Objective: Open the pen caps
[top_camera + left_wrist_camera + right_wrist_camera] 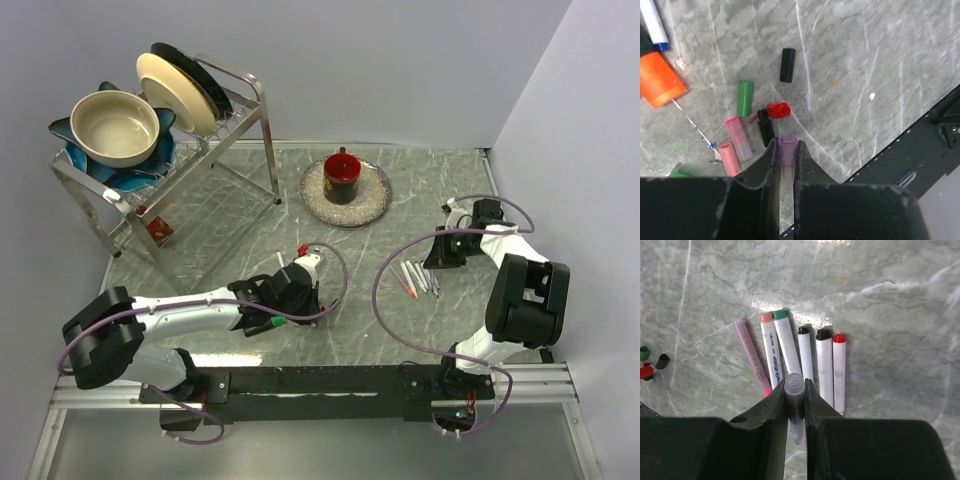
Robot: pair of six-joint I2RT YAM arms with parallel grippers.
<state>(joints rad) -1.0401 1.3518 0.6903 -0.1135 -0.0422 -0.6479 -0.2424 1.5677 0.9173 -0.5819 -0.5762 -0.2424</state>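
My left gripper carries the purple cap slightly down toward the red cap and the lone black cap next, since other loose caps lie gathered there.
My left gripper (787, 145) is shut on a translucent purple pen cap (787, 151), held just above the table. Loose caps lie beyond it: black (787, 65), green (744, 98), red (778, 110), a second black (765, 127) and two pink (738, 138). An orange and black handle with a thin metal shaft lies at the upper left. My right gripper (794, 382) is shut on a purple pen body (794, 397), tip pointing back. Below it several uncapped pens (805, 360) lie side by side. In the top view the left gripper (300, 285) and right gripper (445, 250) are apart.
A metal dish rack (240, 150) with bowls and plates stands at the back left. A red mug (342, 178) sits on a round plate (375, 205) at the back centre. The black base rail (920, 135) runs along the near edge.
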